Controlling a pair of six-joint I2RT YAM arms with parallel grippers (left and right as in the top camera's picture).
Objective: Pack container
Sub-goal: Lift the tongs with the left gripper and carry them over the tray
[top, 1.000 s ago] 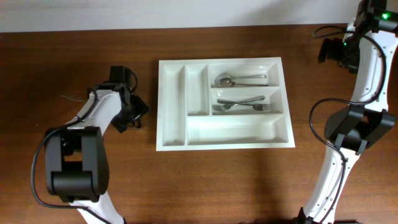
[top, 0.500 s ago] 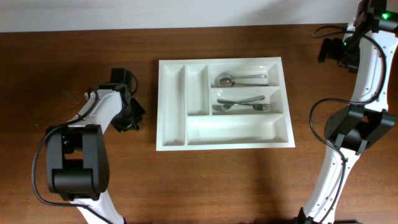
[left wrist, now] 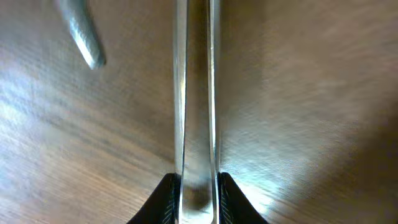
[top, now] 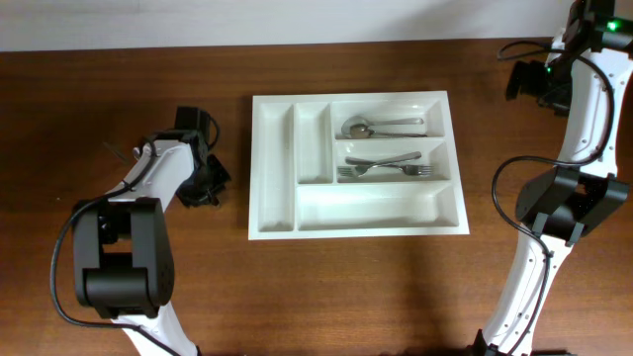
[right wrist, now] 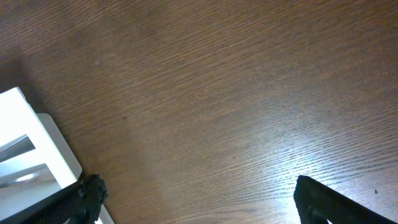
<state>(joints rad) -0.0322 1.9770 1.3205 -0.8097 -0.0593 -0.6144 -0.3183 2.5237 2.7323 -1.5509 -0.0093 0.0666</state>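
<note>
My left gripper rises next, moves to the right in the overhead view, and releases the utensil down in the container's near long section point(top: 381, 207), because it stands empty.
The white container point(top: 376, 209) lies mid-table; a spoon point(top: 382, 126) and forks point(top: 386, 166) rest in two of its right compartments. Left of it, my left gripper point(top: 205, 185) is low over the wood, mostly hiding what it holds from above. In the left wrist view, my left gripper point(left wrist: 198, 196) is shut on a long shiny metal utensil point(left wrist: 197, 93) that lies flat on the table and runs straight ahead. My right gripper point(right wrist: 202, 208) hangs open over bare wood at the far right, its fingers wide apart, beside the container's corner point(right wrist: 34, 146).
The end of another metal utensil point(left wrist: 81, 31) lies on the wood to the left of the held one. A thin metal tip point(top: 111, 153) shows left of the left arm. The right arm point(top: 574, 119) stands along the table's right edge.
My left gripper has closed on the metal utensil and shifted slightly left. The right arm has not moved.
</note>
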